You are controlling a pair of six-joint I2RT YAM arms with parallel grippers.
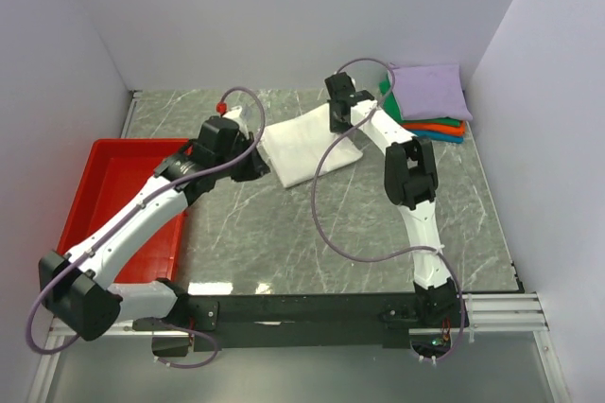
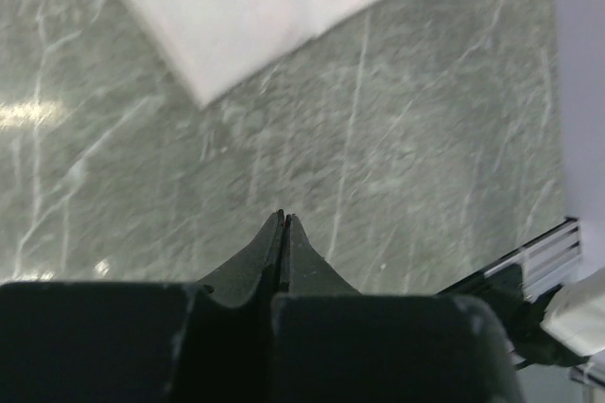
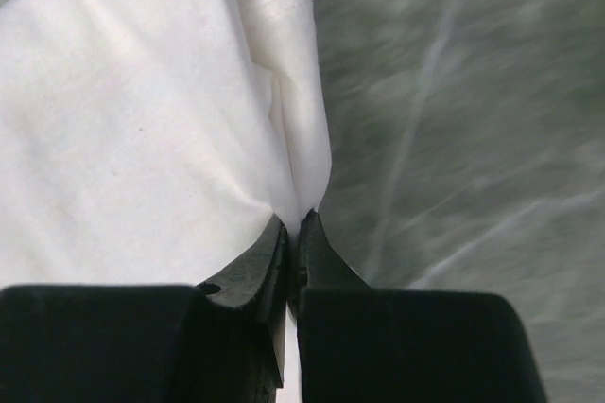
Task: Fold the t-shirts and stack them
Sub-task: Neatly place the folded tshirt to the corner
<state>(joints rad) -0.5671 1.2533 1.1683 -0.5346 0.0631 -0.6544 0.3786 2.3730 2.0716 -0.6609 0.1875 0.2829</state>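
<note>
The robot needs to lift its right gripper, lower the white t-shirt (image 1: 304, 145) onto the lavender shirt (image 1: 428, 92) and release it, since that shirt lies to the gripper's right in the top view.
A folded white t-shirt (image 1: 304, 145) lies on the marble table at the middle back; no print shows. My right gripper (image 1: 338, 127) is shut on its right edge, with white cloth pinched between the jaws in the right wrist view (image 3: 295, 219); the shirt (image 3: 142, 129) fills the left of that view. My left gripper (image 1: 257, 168) is shut and empty, just left of the shirt; in the left wrist view (image 2: 284, 219) it hovers over bare marble with the shirt's corner (image 2: 255, 6) ahead. A stack of folded shirts (image 1: 425, 98), lavender on top of green, orange and teal, sits at the back right.
A red plastic tray (image 1: 113, 185) lies at the left under my left arm. White walls close in the back and sides. Purple cables loop over the table by both arms. The aluminium rail (image 1: 492, 313) runs along the near edge.
</note>
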